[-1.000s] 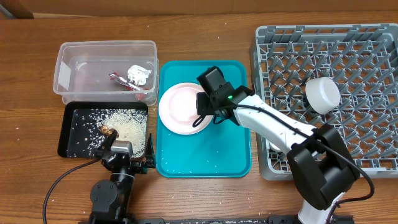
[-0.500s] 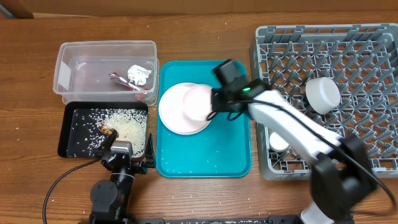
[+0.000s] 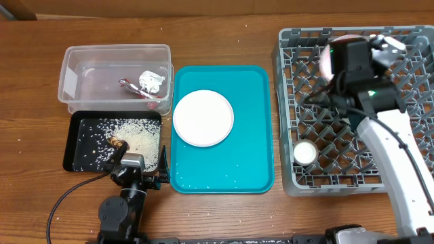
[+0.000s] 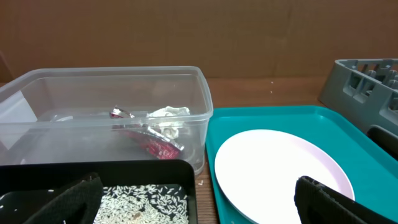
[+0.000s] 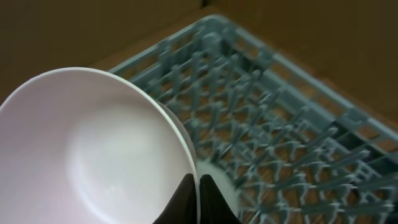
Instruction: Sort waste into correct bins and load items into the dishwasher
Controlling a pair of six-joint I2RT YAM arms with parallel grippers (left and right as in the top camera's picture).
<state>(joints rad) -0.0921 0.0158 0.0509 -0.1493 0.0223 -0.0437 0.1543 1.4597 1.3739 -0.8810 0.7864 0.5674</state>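
Observation:
The tilted bowl in my right gripper goes left in the overhead view next, then down for release where the rack's wires beside the teal tray are empty.
My right gripper (image 3: 339, 62) is shut on the rim of a pale pink bowl (image 3: 329, 57) and holds it tilted above the far part of the grey dish rack (image 3: 400, 156). In the right wrist view the fingers (image 5: 199, 186) pinch the bowl's (image 5: 93, 149) edge over the rack's tines (image 5: 280, 124). A white plate (image 3: 203, 117) lies on the teal tray (image 3: 224, 173). My left gripper (image 3: 135, 173) is open and empty at the table's front edge; its wrist view shows the black rice tray (image 4: 280, 171) just ahead between its fingers (image 4: 199, 202) and the plate to the right.
A clear bin (image 3: 74, 74) holds foil and a red wrapper (image 3: 150, 83). A black tray (image 3: 81, 152) holds rice. A small white cup (image 3: 305, 153) sits in the rack's near left corner. Rice grains lie scattered on the teal tray.
My right gripper lifted the pink bowl off the plate and carried it right and back, from over the teal tray to above the dish rack. The left arm has not moved.

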